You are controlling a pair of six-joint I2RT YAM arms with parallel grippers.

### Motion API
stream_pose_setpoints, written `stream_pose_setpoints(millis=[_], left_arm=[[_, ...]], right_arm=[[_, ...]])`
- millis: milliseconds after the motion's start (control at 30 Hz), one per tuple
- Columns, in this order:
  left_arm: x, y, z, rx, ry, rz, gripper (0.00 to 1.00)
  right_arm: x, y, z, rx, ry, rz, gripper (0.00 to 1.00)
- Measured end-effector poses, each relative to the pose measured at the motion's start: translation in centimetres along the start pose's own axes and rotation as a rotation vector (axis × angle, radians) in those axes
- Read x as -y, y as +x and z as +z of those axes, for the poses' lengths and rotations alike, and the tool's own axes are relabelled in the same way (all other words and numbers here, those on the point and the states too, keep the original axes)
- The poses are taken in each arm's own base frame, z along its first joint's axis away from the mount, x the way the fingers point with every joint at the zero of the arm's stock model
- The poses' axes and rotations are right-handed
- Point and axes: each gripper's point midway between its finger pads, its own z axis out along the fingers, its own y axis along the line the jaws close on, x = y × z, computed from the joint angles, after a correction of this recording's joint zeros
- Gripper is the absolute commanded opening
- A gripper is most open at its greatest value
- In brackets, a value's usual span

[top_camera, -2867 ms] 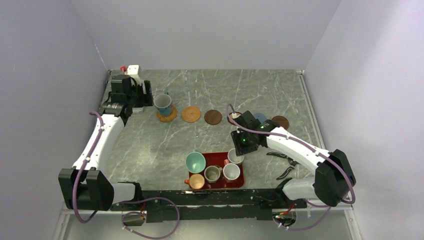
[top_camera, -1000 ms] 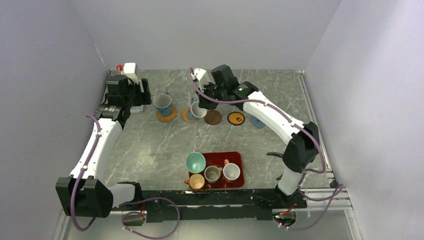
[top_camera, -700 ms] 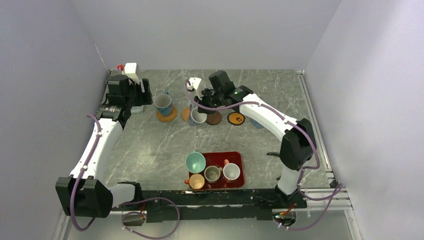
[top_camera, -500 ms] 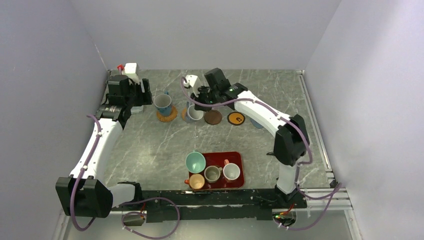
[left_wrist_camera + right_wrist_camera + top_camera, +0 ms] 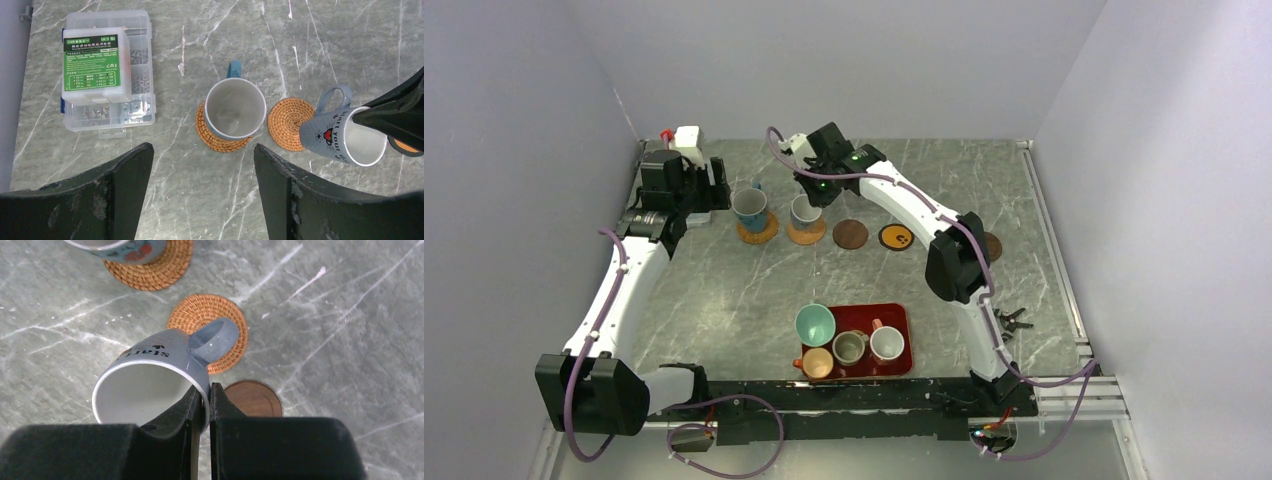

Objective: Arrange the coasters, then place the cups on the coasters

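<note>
My right gripper should lower the grey-blue cup (image 5: 150,385) onto the second tan coaster (image 5: 202,320) and let go of the cup's rim. That coaster is below the gripper and still empty, beside the occupied one.
A blue cup with a blue handle (image 5: 750,208) stands on the leftmost tan coaster (image 5: 758,231), also seen in the left wrist view (image 5: 235,108). My right gripper (image 5: 205,390) is shut on the rim of a grey-blue printed cup (image 5: 150,385). It holds the cup tilted over the second tan coaster (image 5: 207,317), which is also in the top view (image 5: 806,232). To the right lie a dark brown coaster (image 5: 850,234), an orange coaster with a black rim (image 5: 895,237) and another brown coaster (image 5: 992,245). My left gripper (image 5: 202,147) hangs open and empty near the first cup.
A red tray (image 5: 902,330) near the front holds a teal cup (image 5: 815,324), a grey-olive cup (image 5: 850,347), a white cup (image 5: 886,343) and an orange cup (image 5: 816,362). A clear plastic parts box (image 5: 107,70) sits at the far left. A dark hand tool (image 5: 1009,320) lies at the right.
My right arm lifted the grey-blue cup off the tray and carried it left along the coaster row, to above the second tan coaster. The left arm has stayed still.
</note>
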Motion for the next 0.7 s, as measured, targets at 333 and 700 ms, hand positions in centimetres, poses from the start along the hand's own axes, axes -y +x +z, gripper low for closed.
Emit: stream_pose_setpoints(millis=[333,700], left_arm=[[0.0,0.0,0.0,0.000,0.001,-0.001,0.79],[0.0,0.1,0.1,-0.004,0.002,-0.002,0.79]], right_arm=[[0.7,0.7,0.5,-0.042,0.033,0.002,0.00],[1.2,1.5,2.7,-0.071,0.021,-0.071,0.00]])
